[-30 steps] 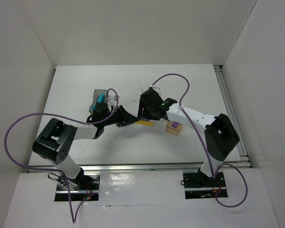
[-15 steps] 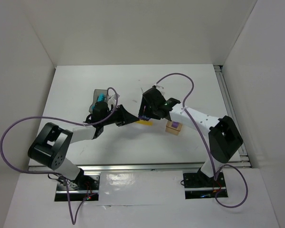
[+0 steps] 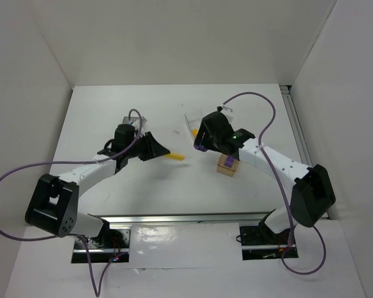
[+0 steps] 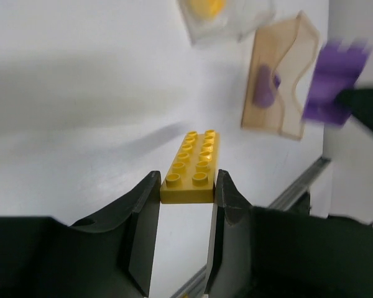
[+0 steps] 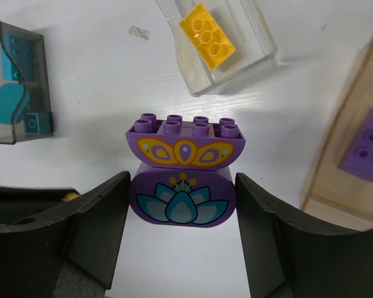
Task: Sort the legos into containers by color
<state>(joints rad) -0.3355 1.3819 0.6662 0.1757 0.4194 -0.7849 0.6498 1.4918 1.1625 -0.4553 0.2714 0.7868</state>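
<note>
My left gripper moves the thin yellow plate outward next, over the box's far part beyond the yellow brick. The clear box (image 5: 230, 43) already holds a yellow brick (image 5: 206, 35).
My left gripper (image 3: 166, 152) is shut on the thin yellow plate (image 4: 191, 167) (image 3: 176, 156), gripping its near end above the table. My right gripper (image 3: 200, 146) is shut on a purple lego (image 5: 183, 171) printed with a lotus flower and holds it above the table. The clear box (image 5: 230, 43) holds a yellow brick (image 5: 206, 35). The tan see-through plastic box (image 3: 227, 165) (image 5: 354, 143) holds a purple brick (image 5: 363, 149). The dark grey box (image 5: 18, 81) holds teal bricks (image 5: 12, 99). In the top view my left arm hides most of the dark grey box.
The white table (image 3: 248, 112) has white walls on three sides and a metal rail (image 3: 174, 217) along the near edge. The clear box (image 3: 191, 124) stands just behind both grippers. Purple cables loop above each arm.
My left gripper has drawn back to the left with the yellow plate in it. My right gripper has moved right toward the tan box with the purple lego.
</note>
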